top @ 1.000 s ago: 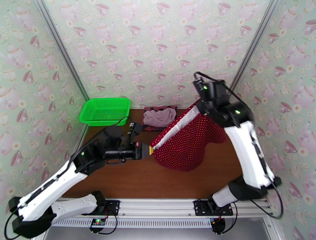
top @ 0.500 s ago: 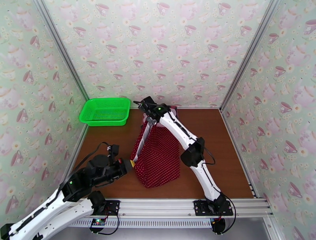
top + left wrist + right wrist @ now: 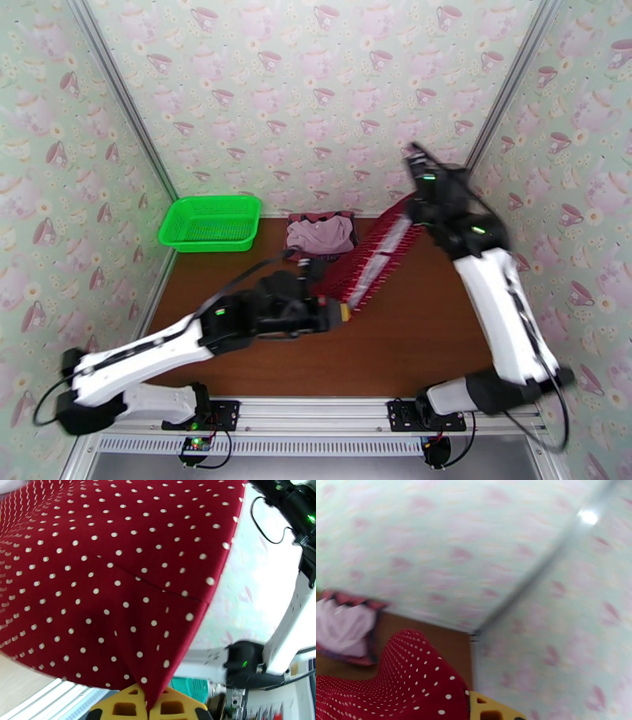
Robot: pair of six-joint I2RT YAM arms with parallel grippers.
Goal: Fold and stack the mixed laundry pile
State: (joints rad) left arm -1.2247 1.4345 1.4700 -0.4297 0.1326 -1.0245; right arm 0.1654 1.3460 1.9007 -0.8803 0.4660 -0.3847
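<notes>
The tabletop beside the green basket is bare, so the robot will swing its right gripper past the pink piece and down there to let go of the cloth's upper end.
The dark-red white-dotted cloth [image 3: 371,260] hangs taut in the air as a slanted, blurred band between both grippers. My left gripper [image 3: 344,311] is shut on its lower near corner above the table's middle. In the left wrist view the cloth [image 3: 110,578] fills just over half the frame, and the yellow fingertips [image 3: 126,709] pinch its corner. My right gripper [image 3: 408,207] is raised at the back right, shut on the upper end of the cloth [image 3: 395,689]. The pale mauve-pink piece [image 3: 320,233] lies on the dusty-red tank top [image 3: 345,216] at the back centre.
A bright green mesh basket [image 3: 211,223] sits at the back left corner. The brown table [image 3: 411,339] is walled in by teacup-patterned panels with metal corner posts [image 3: 494,103]. The folded pair also appears in the right wrist view, the pink piece [image 3: 339,628] at the left edge.
Half a second ago the right arm had swung left to the centre, taking the cloth along. It is now back up at the right, the left gripper has moved forward, and the cloth is pulled taut.
</notes>
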